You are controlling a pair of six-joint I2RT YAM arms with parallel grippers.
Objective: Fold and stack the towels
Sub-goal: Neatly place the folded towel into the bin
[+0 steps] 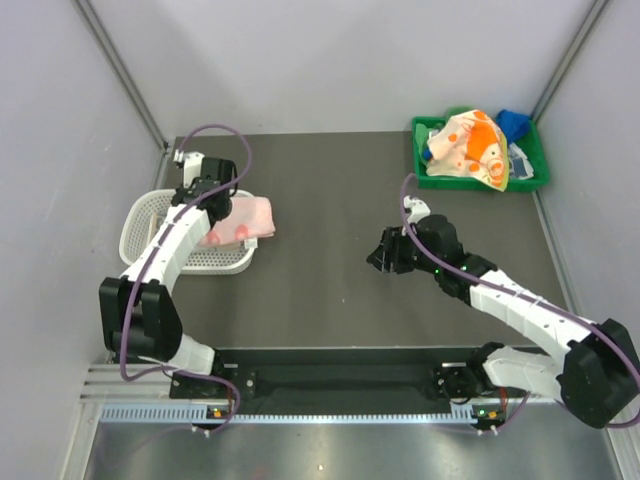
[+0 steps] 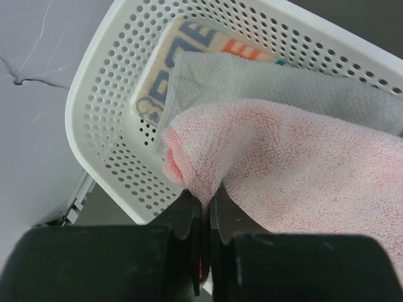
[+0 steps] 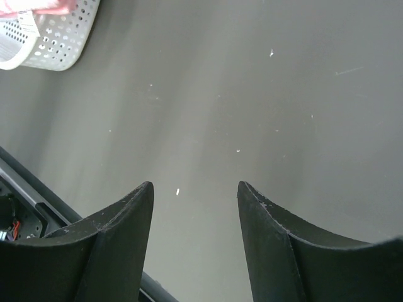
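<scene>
The overhanging pink towel is in my left gripper. I need to lower it next toward the basket's uncovered end (image 1: pixel 150 214) (image 2: pixel 124 143), below and to the left in the top view, and let go of it.
A folded pink towel (image 2: pixel 302 157) hangs over the white perforated basket (image 2: pixel 113 94), and my left gripper (image 2: pixel 206 198) is shut on its near corner. Under it in the basket lie a grey-white towel (image 2: pixel 252 78) and a white towel with coloured letters (image 2: pixel 179 56). From above, the pink towel (image 1: pixel 245 218) rests on the basket's right side (image 1: pixel 140 215), with the left gripper (image 1: pixel 207 195) on it. An orange-patterned towel (image 1: pixel 470 145) and a blue one (image 1: pixel 513 122) lie in the green tray (image 1: pixel 425 170). My right gripper (image 3: pixel 195 189) stands open over bare table, nothing between its fingers (image 1: pixel 385 255).
The basket (image 3: pixel 56 38) shows at the top left of the right wrist view. Grey walls close in the table on the left, back and right. A black rail (image 1: pixel 340 380) runs along the near edge between the arm bases.
</scene>
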